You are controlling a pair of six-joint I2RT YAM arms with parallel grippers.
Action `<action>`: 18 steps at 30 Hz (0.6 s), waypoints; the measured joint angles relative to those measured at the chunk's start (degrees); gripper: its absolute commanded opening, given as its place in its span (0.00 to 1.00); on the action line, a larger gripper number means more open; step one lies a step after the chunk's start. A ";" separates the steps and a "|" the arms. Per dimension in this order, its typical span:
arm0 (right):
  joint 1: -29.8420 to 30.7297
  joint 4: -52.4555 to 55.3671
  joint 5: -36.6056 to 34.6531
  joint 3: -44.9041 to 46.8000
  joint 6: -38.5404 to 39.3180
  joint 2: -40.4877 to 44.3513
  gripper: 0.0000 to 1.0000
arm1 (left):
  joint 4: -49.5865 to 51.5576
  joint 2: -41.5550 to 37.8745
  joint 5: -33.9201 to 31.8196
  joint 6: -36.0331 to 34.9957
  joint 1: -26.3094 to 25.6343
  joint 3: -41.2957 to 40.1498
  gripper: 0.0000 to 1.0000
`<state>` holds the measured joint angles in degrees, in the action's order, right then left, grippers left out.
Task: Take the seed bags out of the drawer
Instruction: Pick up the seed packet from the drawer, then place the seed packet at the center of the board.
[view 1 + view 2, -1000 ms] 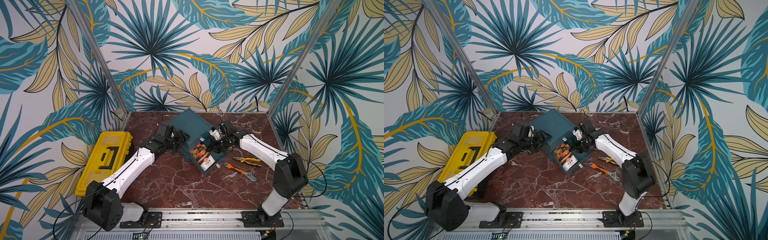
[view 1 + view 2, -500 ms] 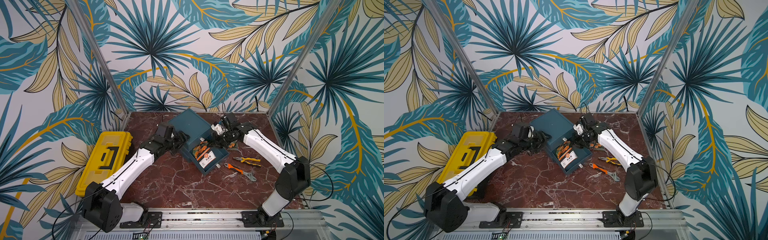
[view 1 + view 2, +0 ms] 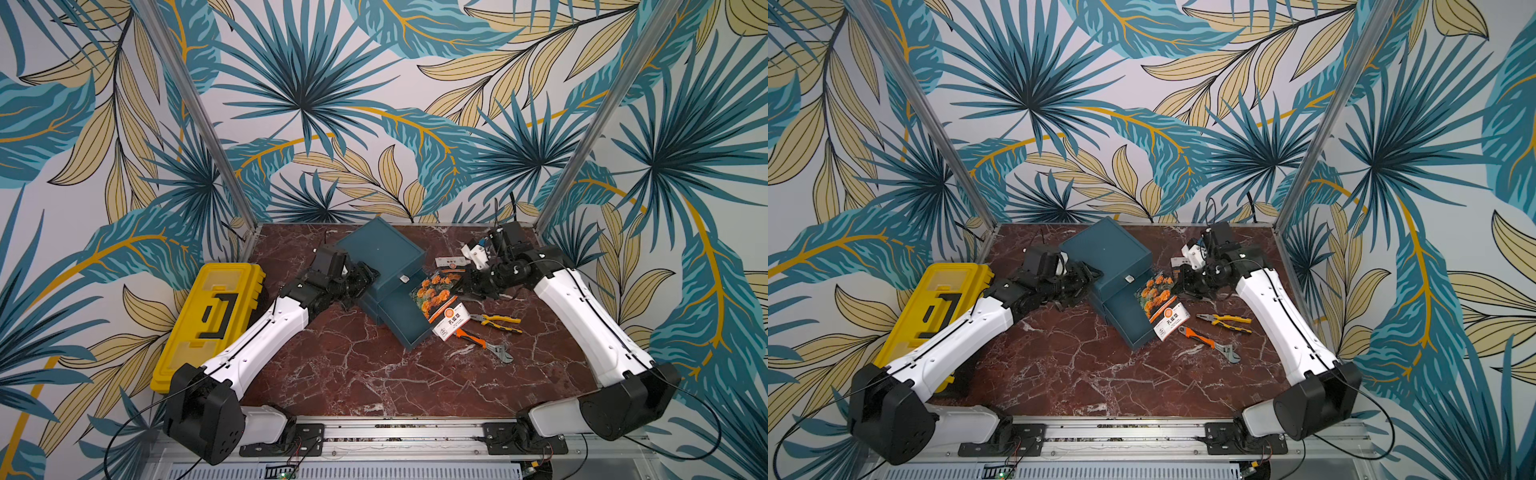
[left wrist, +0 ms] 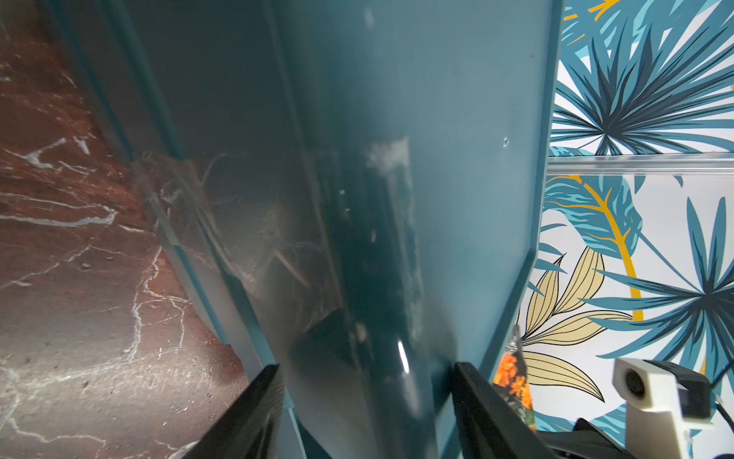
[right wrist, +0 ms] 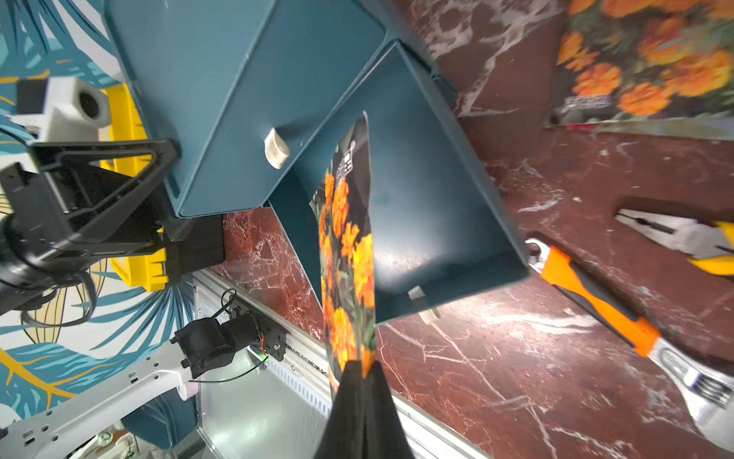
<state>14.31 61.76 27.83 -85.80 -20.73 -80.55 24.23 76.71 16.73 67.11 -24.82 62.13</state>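
The held bag still hangs over the drawer's side, so my right gripper swings outward and down next and releases it atop the second seed bag (image 3: 452, 262) (image 5: 649, 68).
A teal cabinet (image 3: 378, 249) (image 3: 1106, 249) stands mid-table with its low drawer (image 3: 399, 309) (image 5: 437, 198) pulled out toward the front. My left gripper (image 3: 361, 276) (image 4: 365, 366) is part open at the cabinet's left edge, one finger on each side of the panel. My right gripper (image 3: 467, 286) (image 5: 362, 367) is shut on the end of a seed bag (image 3: 436, 293) (image 3: 1156, 297) (image 5: 349, 246) printed with orange flowers. That bag hangs tilted over the drawer's right wall. A second seed bag (image 3: 451, 262) (image 5: 643, 67) lies on the table behind my right gripper.
Yellow-handled pliers (image 3: 496, 322) and an orange-handled wrench (image 3: 482, 345) lie on the marble right of the drawer. A yellow toolbox (image 3: 208, 320) sits at the left edge beside my left arm. Patterned walls close the back and both sides.
My right gripper has risen and drawn back to the right, lifting the orange-flower seed bag up from inside the drawer. The left arm has stayed on the cabinet.
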 measured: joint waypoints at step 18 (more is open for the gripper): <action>-14.29 -12.02 -12.98 -12.26 0.42 -20.96 0.00 | -0.81 0.00 0.20 0.09 0.00 -0.33 0.70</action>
<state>0.01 49.74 14.85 -98.06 -20.32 -101.51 23.42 76.71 16.93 67.20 -24.82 61.80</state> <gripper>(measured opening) 0.044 0.706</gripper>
